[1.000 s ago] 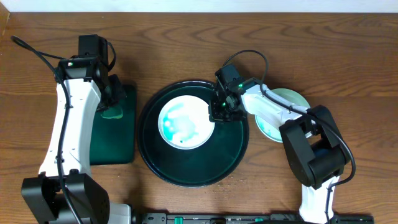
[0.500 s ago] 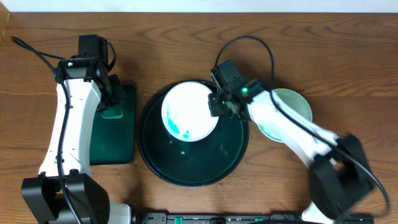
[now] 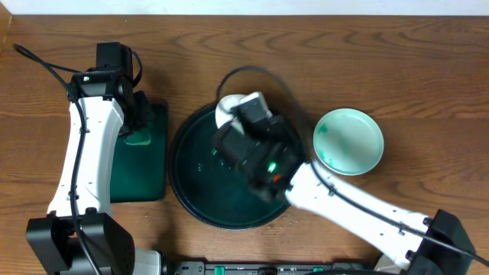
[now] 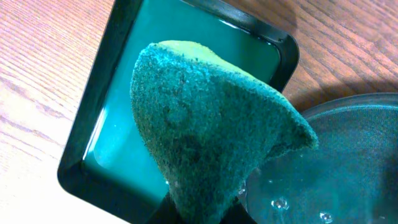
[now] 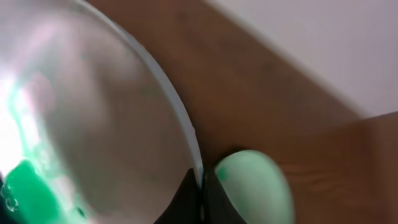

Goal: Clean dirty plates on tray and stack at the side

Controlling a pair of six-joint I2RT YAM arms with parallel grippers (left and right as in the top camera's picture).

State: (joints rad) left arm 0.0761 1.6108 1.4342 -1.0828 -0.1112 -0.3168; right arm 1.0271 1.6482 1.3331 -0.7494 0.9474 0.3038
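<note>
The robot's right gripper will turn to level the tilted plate, lower it onto the bottom of the round tray, which lies below the gripper, and then let go of it.
My right gripper (image 5: pixel 200 190) is shut on the rim of a white plate (image 5: pixel 93 118) with green smears and holds it tilted, lifted above the round black-green tray (image 3: pixel 191 195). From overhead only a white edge of this plate (image 3: pixel 228 107) shows past the right wrist (image 3: pixel 252 126). A second teal-tinted plate (image 3: pixel 348 141) lies on the table right of the tray and also shows in the right wrist view (image 5: pixel 258 186). My left gripper (image 4: pixel 202 214) is shut on a green sponge (image 4: pixel 211 124) over the rectangular tray (image 4: pixel 112 130).
The rectangular dark green tray (image 3: pixel 145 176) lies left of the round tray, almost touching it. Water drops sit on the round tray's flat inside. The right arm (image 3: pixel 359 206) crosses the round tray's right half.
The right gripper has lifted the plate off the tray and tilted it up. The right arm has swung up and over the tray. The left arm has not moved.
</note>
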